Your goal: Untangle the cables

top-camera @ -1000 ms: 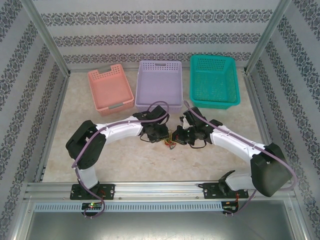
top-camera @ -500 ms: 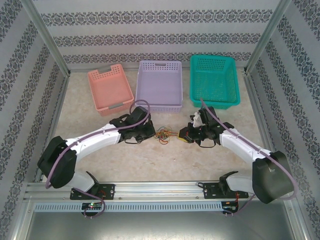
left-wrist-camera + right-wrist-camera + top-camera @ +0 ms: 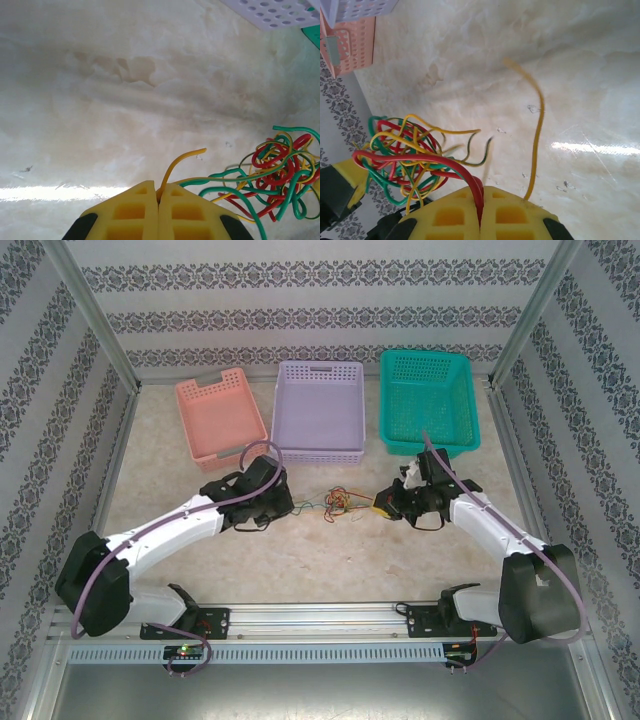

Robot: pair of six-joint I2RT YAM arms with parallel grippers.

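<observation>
My right gripper holds the red cable [image 3: 361, 495], which still leads into the tangle [image 3: 338, 502]. It will next lower the cable toward the tabletop, and then release it.
The cables [image 3: 340, 502] are a loose tangle of thin red, green and yellow wires, stretched above the table between the two grippers. My left gripper [image 3: 287, 508] is shut on a yellow cable [image 3: 179, 162], whose free end curls up out of the yellow fingertips [image 3: 135, 200]. A green strand also runs from there to the knot [image 3: 282, 165] on the right. My right gripper [image 3: 381, 506] is shut on a red cable [image 3: 457, 172] that leads left into the knot [image 3: 400, 152]. Another yellow strand [image 3: 536, 135] rises beside its right finger.
Three baskets stand in a row at the back: pink [image 3: 232, 451], lilac [image 3: 320, 453] and teal [image 3: 430, 447]. The marbled tabletop [image 3: 330, 560] lies in front of the tangle. Patterned walls and metal posts close in the sides.
Both arms have drawn apart, the left one to the left and the right one to the right. The bunched tangle between them has been stretched out wider.
</observation>
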